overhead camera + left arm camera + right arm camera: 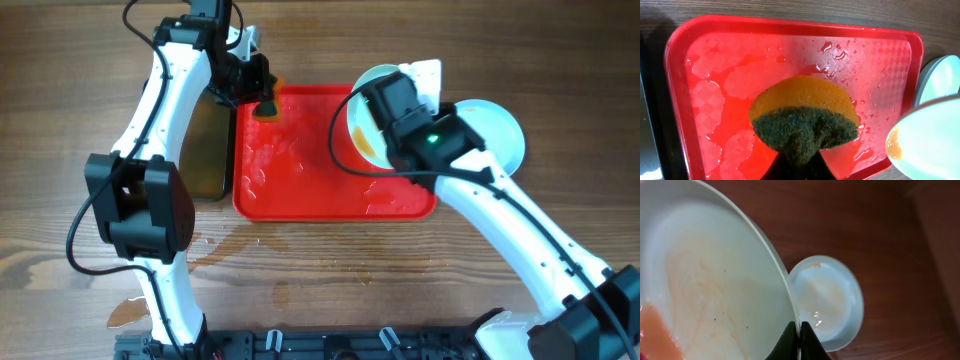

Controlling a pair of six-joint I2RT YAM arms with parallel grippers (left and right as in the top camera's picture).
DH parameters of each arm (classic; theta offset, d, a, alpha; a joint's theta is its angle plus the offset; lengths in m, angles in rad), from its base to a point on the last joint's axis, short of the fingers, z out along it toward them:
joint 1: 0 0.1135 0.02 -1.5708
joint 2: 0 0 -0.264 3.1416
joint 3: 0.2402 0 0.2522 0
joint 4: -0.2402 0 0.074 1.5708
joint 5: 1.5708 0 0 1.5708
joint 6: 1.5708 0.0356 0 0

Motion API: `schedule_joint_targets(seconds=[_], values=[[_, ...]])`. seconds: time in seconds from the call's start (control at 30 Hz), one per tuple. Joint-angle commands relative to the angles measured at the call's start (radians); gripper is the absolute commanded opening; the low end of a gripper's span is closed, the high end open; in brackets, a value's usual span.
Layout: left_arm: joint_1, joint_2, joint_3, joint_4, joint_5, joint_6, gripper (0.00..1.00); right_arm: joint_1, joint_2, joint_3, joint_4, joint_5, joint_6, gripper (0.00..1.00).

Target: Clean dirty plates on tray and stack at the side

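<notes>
My right gripper moves to the right in the overhead view and down over the plate beside the tray to release next. That plate already lies aside.
The red tray (300,190) is wet and has no plate lying on it; it also fills the left wrist view (740,65). My right gripper (800,339) is shut on the rim of a pale plate (715,275) and holds it tilted above the tray's right end (362,110). Orange-brown sauce pools at the plate's low edge (894,144). My left gripper (262,100) is shut on an orange-and-green sponge (802,112) above the tray's far left part. Another plate (498,132) lies on the table right of the tray, also in the right wrist view (827,297).
A black pan (205,155) of brownish water stands against the tray's left edge. Water patches lie on the wooden table near the front left (130,312).
</notes>
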Motion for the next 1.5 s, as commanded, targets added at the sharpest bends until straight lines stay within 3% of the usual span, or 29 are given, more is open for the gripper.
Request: schedule_joint_targets(seconds=[0.0, 0.17, 0.33, 0.43, 0.53, 0.67, 0.83, 1.0, 1.2, 1.27, 1.33, 1.37, 1.47], values=[[-0.003, 0.014, 0.001, 0.004, 0.001, 0.015, 0.04, 0.071, 0.002, 0.005, 0.003, 0.272, -0.004, 0.04], [-0.003, 0.014, 0.001, 0.005, 0.001, 0.015, 0.04, 0.173, 0.002, 0.005, 0.024, 0.55, -0.05, 0.04], [-0.003, 0.014, 0.001, 0.005, 0.0, 0.015, 0.04, 0.2, 0.002, 0.005, 0.108, 0.574, -0.047, 0.04], [-0.003, 0.014, 0.001, 0.005, 0.0, 0.015, 0.04, 0.2, 0.002, 0.005, 0.105, 0.506, -0.013, 0.04], [-0.003, 0.014, 0.001, 0.005, 0.0, 0.015, 0.04, 0.157, 0.002, 0.005, 0.046, 0.266, 0.077, 0.04], [-0.003, 0.014, 0.001, 0.005, 0.0, 0.015, 0.04, -0.079, 0.002, 0.005, -0.032, -0.154, 0.107, 0.04], [-0.01, 0.014, 0.001, 0.005, 0.0, 0.015, 0.04, -0.532, 0.002, -0.003, -0.039, -0.594, 0.052, 0.04], [-0.025, 0.014, 0.001, 0.026, 0.001, 0.015, 0.04, -0.842, 0.004, -0.172, 0.076, -0.613, 0.073, 0.04], [-0.038, 0.014, 0.001, 0.029, 0.001, 0.015, 0.04, -0.885, 0.004, -0.339, 0.3, -0.745, 0.084, 0.04], [-0.038, 0.014, 0.001, 0.029, 0.001, 0.002, 0.04, -0.88, 0.005, -0.345, 0.306, -0.772, 0.072, 0.15], [-0.038, 0.014, 0.001, 0.033, -0.002, -0.014, 0.04, -0.866, 0.005, -0.344, 0.311, -0.887, -0.004, 0.51], [-0.039, 0.014, 0.001, 0.035, -0.002, -0.018, 0.04, -0.863, 0.004, -0.343, 0.304, -0.907, -0.001, 0.58], [-0.04, 0.014, -0.005, 0.018, -0.003, -0.136, 0.04, -0.855, -0.013, -0.246, 0.199, -1.022, -0.026, 0.65]])
